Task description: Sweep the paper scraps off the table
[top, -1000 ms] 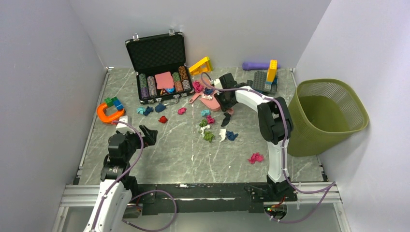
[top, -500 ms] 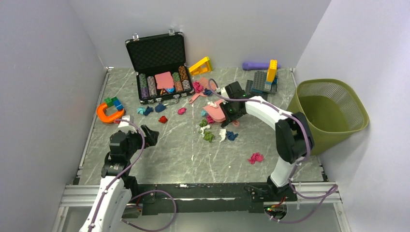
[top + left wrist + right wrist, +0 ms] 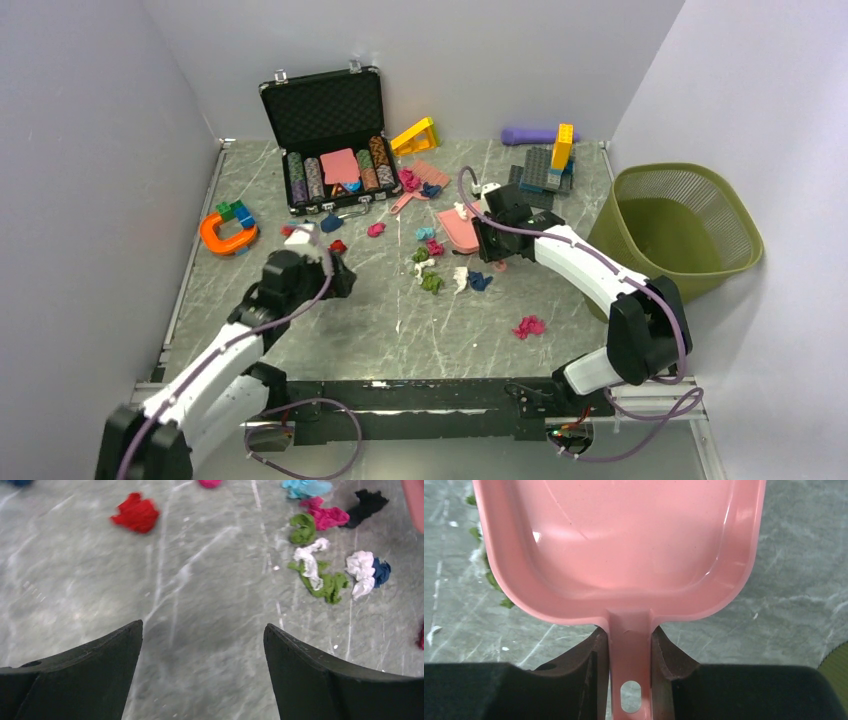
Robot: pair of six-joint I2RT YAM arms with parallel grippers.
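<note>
To get the pink dustpan beside the cluster, my right gripper needs to lower and shift slightly toward the green mesh bin first, since the scraps lie close by.
Paper scraps lie on the grey-green table (image 3: 380, 320). A cluster of green, white, teal, magenta and navy scraps (image 3: 432, 262) is at mid-table. A red wad (image 3: 337, 246) lies left of it and a magenta wad (image 3: 528, 326) lies alone at the near right. My right gripper (image 3: 490, 242) is shut on the handle of a pink dustpan (image 3: 462, 228), just right of the cluster. In the right wrist view the gripper (image 3: 629, 632) clamps the dustpan (image 3: 619, 540). My left gripper (image 3: 338, 276) is open and empty, near the red wad (image 3: 136, 514). Its view also shows the gripper (image 3: 203, 625) and the green and white scraps (image 3: 327, 584).
An open black case of poker chips (image 3: 330, 140) stands at the back. More scraps lie in front of it. A green mesh bin (image 3: 680, 235) stands at the right edge. Building bricks (image 3: 548, 165), a yellow piece (image 3: 415, 135), a purple cylinder (image 3: 530, 135) and an orange horseshoe toy (image 3: 225, 235) are around.
My right gripper has carried the dustpan right and nearer, away from the case. My left arm has reached forward and right towards the red wad.
</note>
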